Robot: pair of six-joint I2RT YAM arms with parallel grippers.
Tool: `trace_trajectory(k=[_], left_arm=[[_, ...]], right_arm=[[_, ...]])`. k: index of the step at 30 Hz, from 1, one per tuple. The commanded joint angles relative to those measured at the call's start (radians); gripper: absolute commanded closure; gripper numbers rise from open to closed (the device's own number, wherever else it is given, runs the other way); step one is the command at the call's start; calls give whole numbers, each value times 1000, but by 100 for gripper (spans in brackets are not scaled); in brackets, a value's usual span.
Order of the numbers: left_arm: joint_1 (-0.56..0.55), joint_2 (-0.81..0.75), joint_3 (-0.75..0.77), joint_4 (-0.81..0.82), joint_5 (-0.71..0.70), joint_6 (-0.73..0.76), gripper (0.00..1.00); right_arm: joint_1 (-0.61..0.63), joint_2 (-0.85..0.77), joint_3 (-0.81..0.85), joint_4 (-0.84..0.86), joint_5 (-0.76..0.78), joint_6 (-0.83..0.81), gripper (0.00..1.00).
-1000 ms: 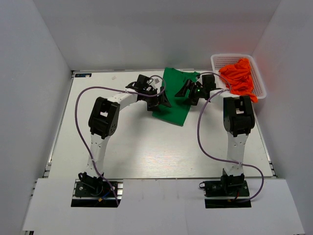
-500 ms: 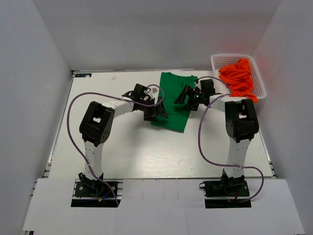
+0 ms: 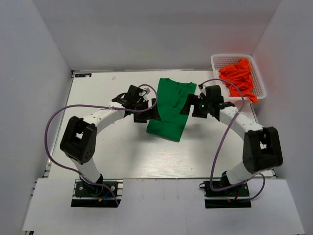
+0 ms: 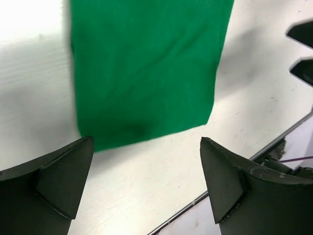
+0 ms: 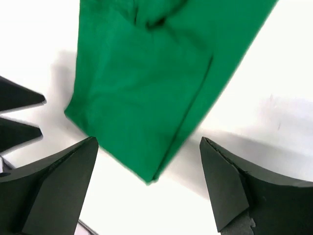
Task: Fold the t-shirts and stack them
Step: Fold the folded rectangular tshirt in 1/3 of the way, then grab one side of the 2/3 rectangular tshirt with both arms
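Note:
The left gripper lowers and shifts left in the wrist view around the green t-shirt's near corner (image 3: 148, 131) (image 4: 99, 143) next.
A kelly green t-shirt (image 3: 168, 108) lies folded into a long narrow strip on the middle of the white table, its near end (image 4: 146, 73) flat and square. My left gripper (image 3: 150, 110) hangs open just off the strip's left edge, nothing between its fingers (image 4: 145, 142). My right gripper (image 3: 189, 105) is open at the strip's right edge, well back from the near corner (image 5: 148, 142) of the green t-shirt (image 5: 137, 98), and it holds nothing. Bright orange t-shirts (image 3: 239, 78) lie bunched in the basket at the back right.
The white mesh basket (image 3: 218, 60) stands at the table's far right corner. White walls close in the table on three sides. Purple cables loop from both arms. The right gripper's fingers (image 4: 301, 49) show at the edge of the left wrist view.
Both arms have come toward the near side along the green t-shirt, their elbows swinging outward and low. The strip now reaches nearer to the bases. Both grippers stayed open.

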Motion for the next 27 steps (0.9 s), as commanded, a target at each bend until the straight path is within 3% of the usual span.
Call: trace_trajectory(k=[1, 10, 15, 16, 20, 22, 27], left_arm=[[6, -60, -65, -64, -79, 28, 0], [6, 38, -156, 36, -19, 47, 0], [6, 72, -156, 48, -29, 56, 27], [6, 83, -156, 48, -29, 56, 37], [-4, 71, -194, 71, -29, 56, 59], [-4, 71, -210, 84, -19, 56, 63], [-4, 80, -222, 104, 2, 47, 71]], right_arm=[[34, -75, -100, -111, 33, 22, 10], [139, -80, -269, -65, -109, 197, 10], [146, 0, -252, -38, -101, 248, 16], [146, 9, -254, -33, -99, 251, 19], [148, 38, -260, 11, -125, 268, 32], [146, 69, -261, 27, -139, 272, 41], [140, 116, -219, 47, -113, 277, 47]])
